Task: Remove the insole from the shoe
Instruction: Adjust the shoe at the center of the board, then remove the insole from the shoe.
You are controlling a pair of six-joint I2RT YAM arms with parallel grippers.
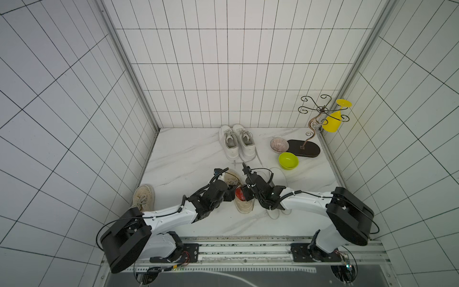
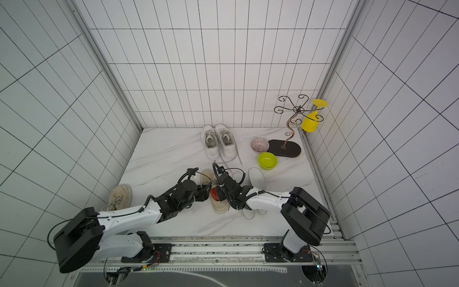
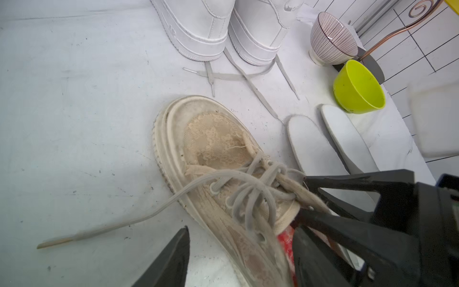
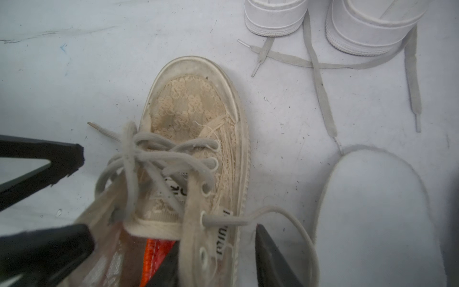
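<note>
My left gripper should go down farther next over the shoe's side edge by the laces and close there, because that side of the shoe is already between its open fingers.
A worn beige lace-up shoe (image 1: 244, 207) lies in the middle of the table, toe pointing away. Its red-orange insole (image 4: 154, 256) shows in the shoe's mouth and also appears in a top view (image 2: 214, 193). My left gripper (image 3: 241, 231) is open and straddles one side wall of the shoe. One of its fingers (image 3: 177, 258) is outside, above the table, and the other is down in the mouth. My right gripper (image 4: 216, 236) is open across the opposite wall. It has one finger inside beside the insole and one finger (image 4: 270, 251) outside.
A second beige shoe (image 1: 144, 197) stands at the near left. A pair of white sneakers (image 1: 237, 141) stands at the back with laces trailing. Two white insoles (image 3: 308, 141) lie right of the shoe. A green bowl (image 1: 288, 160), a striped bowl (image 1: 279, 144) and a wire stand holding a yellow glass (image 1: 331, 121) are at the back right.
</note>
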